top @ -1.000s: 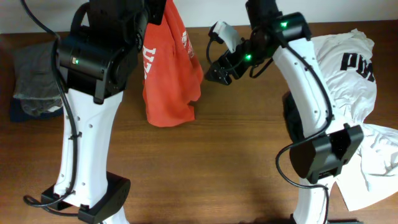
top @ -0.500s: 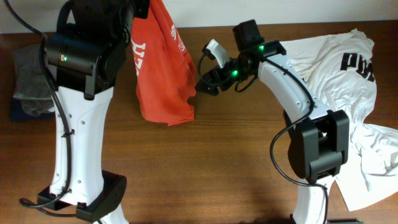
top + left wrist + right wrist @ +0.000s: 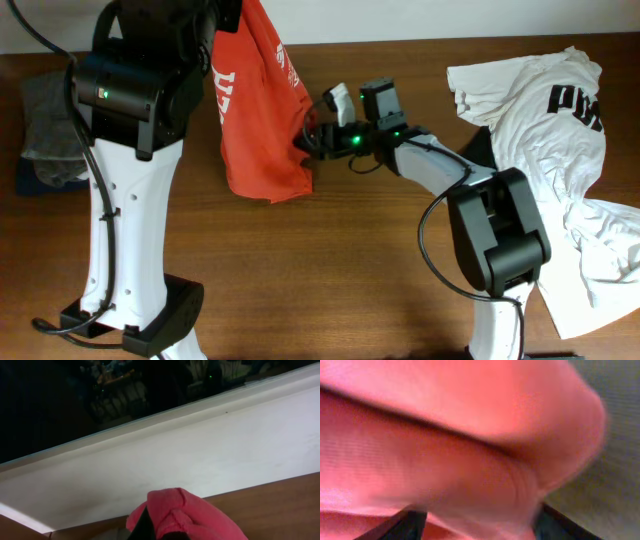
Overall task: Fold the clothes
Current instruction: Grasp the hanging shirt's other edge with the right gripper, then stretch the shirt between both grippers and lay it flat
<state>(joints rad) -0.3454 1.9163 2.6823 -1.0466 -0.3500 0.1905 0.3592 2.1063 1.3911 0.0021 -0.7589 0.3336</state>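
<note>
The shirt still hangs, so I will next stretch it between both grippers, and only then lower my left gripper and let the bunched corner go above the tabletop (image 3: 207, 160), beside the grey clothes.
A red shirt (image 3: 262, 120) with white print hangs from my left gripper (image 3: 160, 532), which is raised at the back left and shut on the bunched top of the shirt (image 3: 192, 510). The shirt's lower hem rests on the wooden table (image 3: 330, 260). My right gripper (image 3: 308, 142) is at the shirt's right edge, low near the table. In the right wrist view its fingers (image 3: 477, 520) are spread wide, with the red cloth (image 3: 445, 435) filling the space between them; it is open.
A white shirt with black print (image 3: 540, 110) lies crumpled at the right, spreading to the right front. A pile of grey and dark clothes (image 3: 45, 130) lies at the far left. A white wall (image 3: 200, 455) runs behind the table.
My right gripper has swung left and down to the red shirt's right edge. The left arm and the shirt shifted slightly left, then held still.
</note>
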